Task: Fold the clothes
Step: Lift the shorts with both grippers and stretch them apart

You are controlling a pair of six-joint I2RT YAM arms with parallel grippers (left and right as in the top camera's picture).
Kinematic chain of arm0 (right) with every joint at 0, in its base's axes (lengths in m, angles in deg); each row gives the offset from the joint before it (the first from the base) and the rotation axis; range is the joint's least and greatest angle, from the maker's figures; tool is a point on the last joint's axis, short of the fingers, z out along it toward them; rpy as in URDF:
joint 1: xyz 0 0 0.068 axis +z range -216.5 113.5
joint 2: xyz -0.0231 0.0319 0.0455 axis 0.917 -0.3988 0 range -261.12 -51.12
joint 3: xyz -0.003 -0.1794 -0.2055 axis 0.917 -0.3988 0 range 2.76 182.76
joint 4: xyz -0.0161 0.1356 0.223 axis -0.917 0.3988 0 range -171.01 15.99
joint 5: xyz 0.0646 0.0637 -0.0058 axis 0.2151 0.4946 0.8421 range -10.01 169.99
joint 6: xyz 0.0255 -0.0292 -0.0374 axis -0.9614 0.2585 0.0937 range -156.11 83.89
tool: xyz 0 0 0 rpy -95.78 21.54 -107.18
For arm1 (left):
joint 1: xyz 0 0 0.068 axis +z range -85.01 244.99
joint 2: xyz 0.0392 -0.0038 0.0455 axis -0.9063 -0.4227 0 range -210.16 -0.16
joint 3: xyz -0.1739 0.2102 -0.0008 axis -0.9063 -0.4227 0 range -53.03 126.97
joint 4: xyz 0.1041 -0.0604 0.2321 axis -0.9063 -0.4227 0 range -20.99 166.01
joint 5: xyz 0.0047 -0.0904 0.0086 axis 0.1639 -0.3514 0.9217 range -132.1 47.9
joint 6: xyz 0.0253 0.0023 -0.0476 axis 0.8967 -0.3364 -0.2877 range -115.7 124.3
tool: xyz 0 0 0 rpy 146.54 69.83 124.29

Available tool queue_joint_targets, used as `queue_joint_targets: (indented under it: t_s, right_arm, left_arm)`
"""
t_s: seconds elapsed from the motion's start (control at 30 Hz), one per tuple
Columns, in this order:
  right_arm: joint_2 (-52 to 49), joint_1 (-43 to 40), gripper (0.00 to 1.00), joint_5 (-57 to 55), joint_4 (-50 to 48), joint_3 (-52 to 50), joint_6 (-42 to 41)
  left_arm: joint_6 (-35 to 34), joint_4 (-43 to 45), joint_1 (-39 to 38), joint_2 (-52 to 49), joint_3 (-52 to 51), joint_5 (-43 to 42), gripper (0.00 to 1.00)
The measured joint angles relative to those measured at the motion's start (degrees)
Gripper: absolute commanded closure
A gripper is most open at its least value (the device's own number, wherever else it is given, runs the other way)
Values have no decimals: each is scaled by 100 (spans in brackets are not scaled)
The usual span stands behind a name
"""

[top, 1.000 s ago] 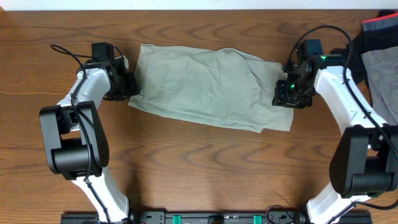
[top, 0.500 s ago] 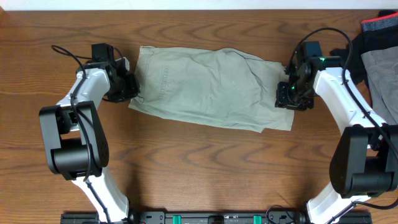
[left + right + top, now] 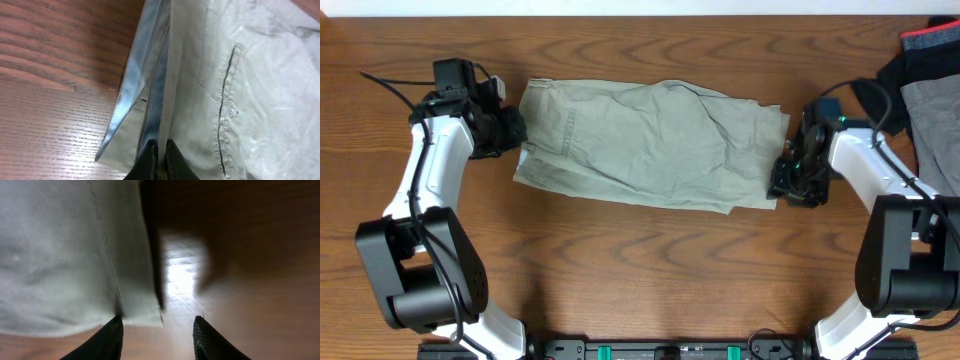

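Observation:
The hem corner reaches only partway between my open fingers, so I will slide my right gripper left in the overhead view, onto it, and close.
The khaki-beige clothes lie spread flat across the middle of the wooden table. My left gripper is shut on the waistband at the garment's left edge; the left wrist view shows the fingers pinching the khaki cloth's edge, with the bluish lining to the left of it. My right gripper is open at the garment's right lower corner. In the right wrist view its fingers are spread apart, with the cloth's hem corner just ahead of the left finger and nothing between them.
A grey garment and a black garment with red trim lie piled at the table's right edge, close behind my right arm. Bare wood lies in front of the clothes.
My left gripper pulled the waistband edge to the left, and the clothes shifted left and stretched out. My right gripper moved down and slightly right and now sits open at the lower right corner.

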Motion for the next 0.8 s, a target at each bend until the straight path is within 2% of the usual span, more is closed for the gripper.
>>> queue_joint_targets:
  t_s: [0.13,0.2,0.33,0.5,0.8]
  right_arm:
    - [50,0,53,420,-704,-389,-24]
    - [94,0,56,590,-979,-470,-35]
    - [92,0,83,870,-1292,-570,-70]
    - [68,0,99,1027,-1128,-632,-59]
    - [254,-2,99,1143,-960,-629,83]
  left_arm:
    - [0,-92,2,0,-2,2,94]
    - [0,-101,2,0,-2,4,94]
    - [0,-131,2,0,-2,4,94]
    - [0,-160,2,0,-2,4,94]
    - [0,-236,2,9,-2,7,94]
